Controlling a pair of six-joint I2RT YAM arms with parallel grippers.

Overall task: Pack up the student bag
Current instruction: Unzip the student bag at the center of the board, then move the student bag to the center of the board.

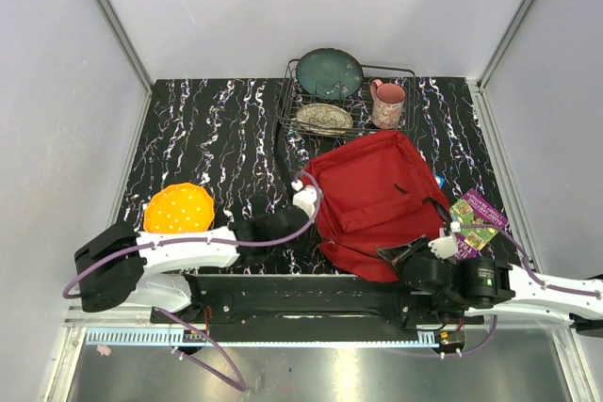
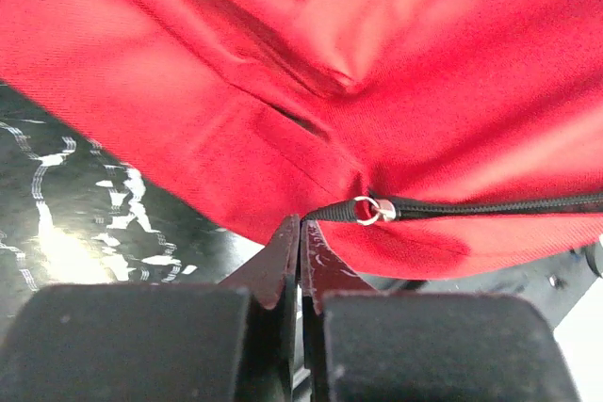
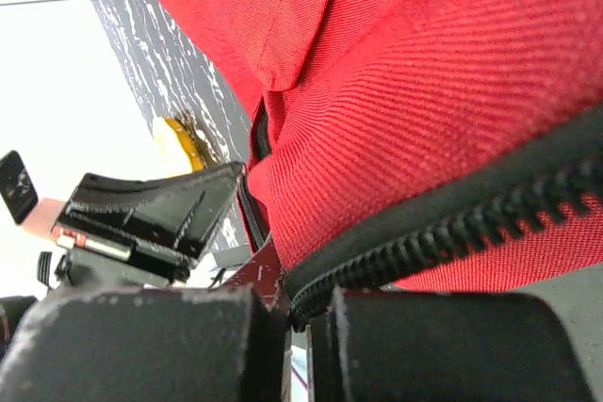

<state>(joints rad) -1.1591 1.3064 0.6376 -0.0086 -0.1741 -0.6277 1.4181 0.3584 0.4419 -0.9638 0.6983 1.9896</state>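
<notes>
Next, my right gripper drags the red bag (image 1: 372, 197) by its zipper edge to the left in the top view, away from the books, and releases it near the front edge of the tabletop.
The student bag (image 1: 372, 197), a red fabric backpack with black zipper trim, lies flat on the marbled black table. My left gripper (image 1: 303, 221) is at its left edge. In the left wrist view the left gripper (image 2: 301, 224) is shut, pinching the black zipper pull cord (image 2: 334, 213) that runs to a small metal ring (image 2: 374, 210). My right gripper (image 1: 403, 256) is at the bag's near edge. The right wrist view has the right gripper (image 3: 307, 297) shut on the black zipper strip (image 3: 443, 233) of the bag (image 3: 424, 91).
A wire dish rack (image 1: 407, 72) at the back holds a green plate (image 1: 329, 72), a patterned plate (image 1: 324, 119) and a pink mug (image 1: 387, 104). A yellow dotted plate (image 1: 178, 209) lies at the left. Books, one of them purple and green, lie right of the bag.
</notes>
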